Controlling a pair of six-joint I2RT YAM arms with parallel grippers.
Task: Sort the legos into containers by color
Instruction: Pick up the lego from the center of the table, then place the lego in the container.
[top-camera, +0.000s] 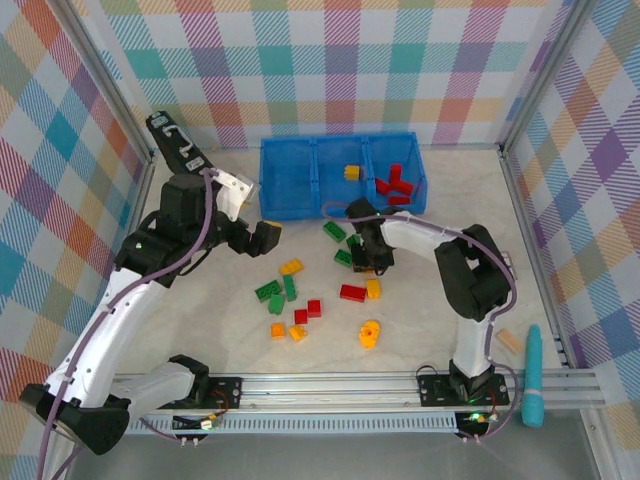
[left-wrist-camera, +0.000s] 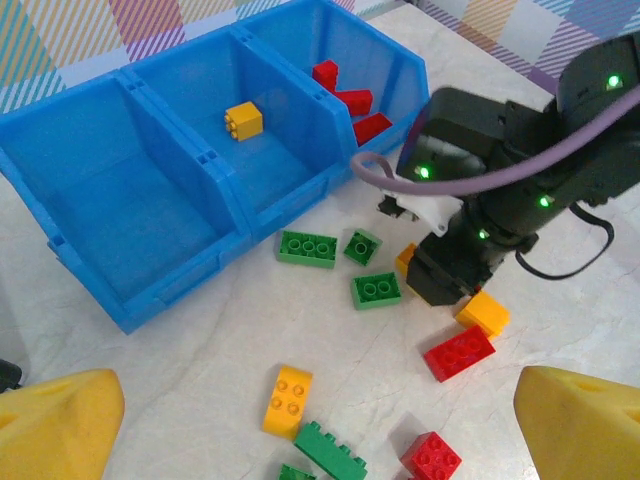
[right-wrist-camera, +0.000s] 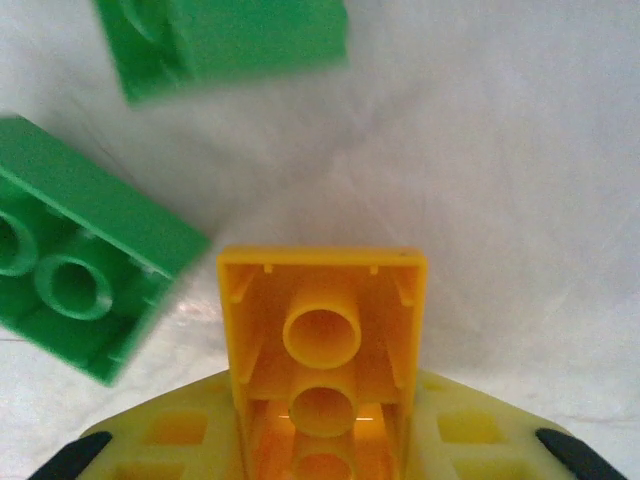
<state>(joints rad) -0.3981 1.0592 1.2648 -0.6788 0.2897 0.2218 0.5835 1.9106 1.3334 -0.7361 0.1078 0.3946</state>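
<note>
I will next lift the matching brick in my right gripper, move it outward over the blue bin's middle section with its yellow lego, and let it go there.
The blue bin stands at the back with three compartments. Its left one is empty, the middle one holds a yellow lego, and the right one holds red legos. Loose red, green and yellow legos lie on the table in front, among them a red brick. My right gripper is low at the table, shut on a yellow brick whose hollow underside faces the camera. My left gripper hangs open above the loose bricks.
Two green bricks lie right beside the held brick. A tan wooden block and a teal tool lie at the right edge. Metal posts and plaid walls close in the table, and a rail runs along the front.
</note>
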